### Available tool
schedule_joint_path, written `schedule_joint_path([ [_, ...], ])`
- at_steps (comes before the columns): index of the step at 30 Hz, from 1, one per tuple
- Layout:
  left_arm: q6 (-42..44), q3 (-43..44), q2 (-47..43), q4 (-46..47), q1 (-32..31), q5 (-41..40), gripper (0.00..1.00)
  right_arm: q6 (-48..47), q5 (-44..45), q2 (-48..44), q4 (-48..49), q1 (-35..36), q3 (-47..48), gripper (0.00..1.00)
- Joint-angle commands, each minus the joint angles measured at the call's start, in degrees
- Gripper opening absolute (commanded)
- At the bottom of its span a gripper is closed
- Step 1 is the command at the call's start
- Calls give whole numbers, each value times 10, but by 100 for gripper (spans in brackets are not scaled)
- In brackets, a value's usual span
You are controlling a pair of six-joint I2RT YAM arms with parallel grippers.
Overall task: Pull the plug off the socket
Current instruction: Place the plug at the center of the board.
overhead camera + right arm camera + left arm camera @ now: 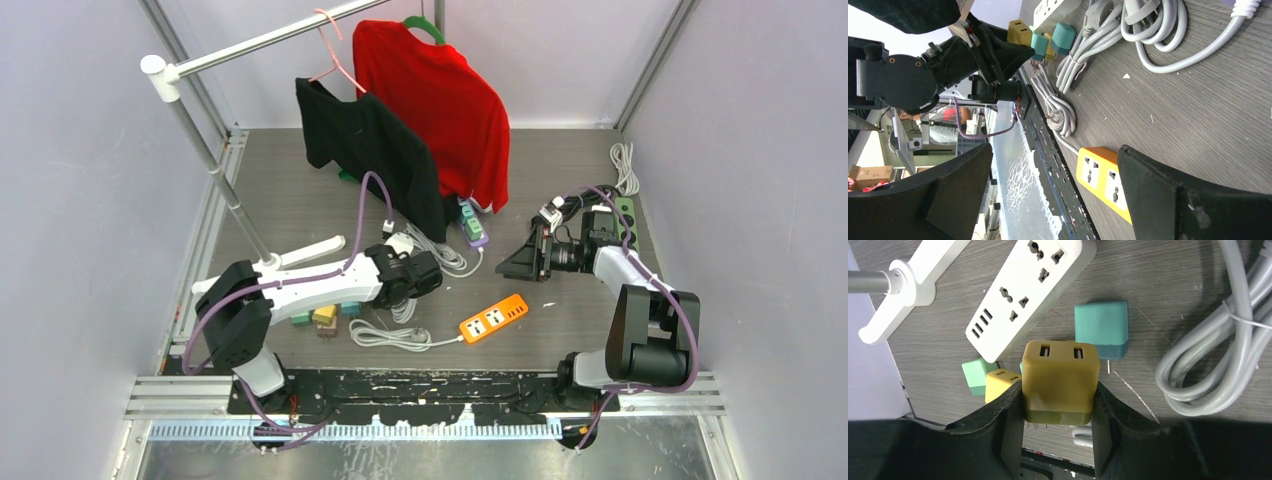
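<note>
Bare table shows between the white socket strip and the teal plug (1057, 322), so my left gripper will next move the mustard-yellow plug outward and down there.
My left gripper (1058, 412) is shut on a mustard-yellow plug (1060, 380) with two USB slots, gripping its sides. The plug hangs above the table, apart from the white socket strip (1023, 290), and its metal prongs are out of sight. In the right wrist view the plug (1019, 32) sits at the tip of the left gripper (998, 50). In the top view the left gripper (425, 275) covers the plug. My right gripper (525, 260) is open and empty, its fingers wide apart (1055, 190) over the table near the orange socket strip (1103, 177).
Teal (1100, 329), green (977, 375) and yellow (1000, 382) plugs lie loose by the white strip. Grey cable coils (1218, 365) lie to the right. The orange strip (494, 318), a purple strip (473, 225), a green strip (626, 215) and the clothes rack's foot (310, 250) stand around.
</note>
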Motion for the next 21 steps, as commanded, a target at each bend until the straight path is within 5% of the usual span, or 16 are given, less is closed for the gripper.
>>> schedule_joint_path([
  [1,25,20,4,24,22,-14,1,-10,-4,4,1,-4,17,100],
  [21,80,14,25,82,86,52,5,-10,-5,4,0,-9,16,100],
])
